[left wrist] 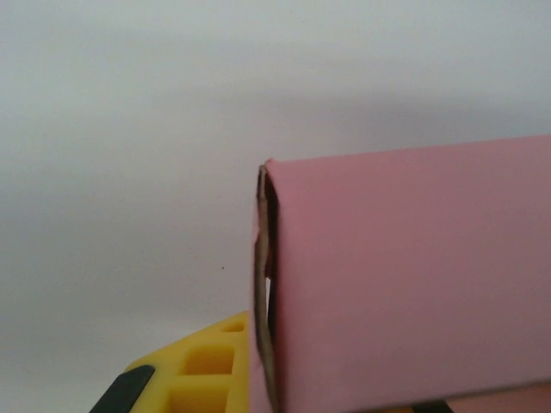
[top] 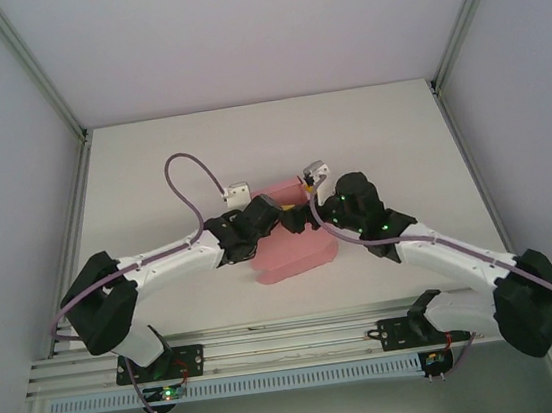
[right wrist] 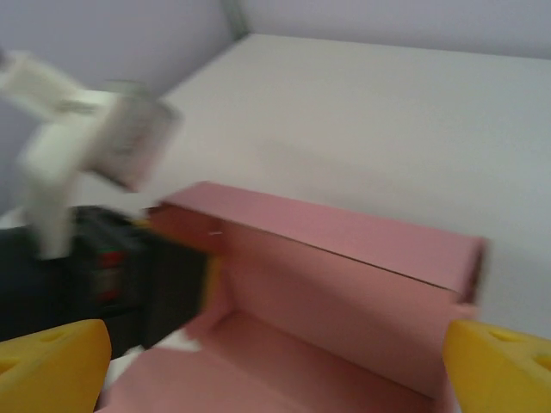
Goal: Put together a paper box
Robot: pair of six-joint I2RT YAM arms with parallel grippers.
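Note:
The robot will turn the whole box with its left gripper next, then lower it and release it on the table, because the open lid still points toward the robot.
The pink paper box [top: 297,256] is held up above mid-table, partly folded, with one long wall raised. My left gripper [top: 273,217] comes in from the left and is shut on a side wall of the box [left wrist: 405,275]. That card edge stands against its yellow finger [left wrist: 202,366], and the other finger is hidden behind the card. My right gripper [top: 304,213] hovers over the box from the right and is open. Its yellow fingertips [right wrist: 52,361] are spread wide at either side of the box's inside [right wrist: 344,267], holding nothing. The left gripper's black body [right wrist: 129,275] sits at the box's left end.
The box is held in the air over a white table [top: 249,149] enclosed by pale walls with metal corner posts [top: 448,44]. An aluminium rail [top: 273,343] carrying both arm bases runs along the near edge. A purple cable [top: 184,177] loops above the left arm.

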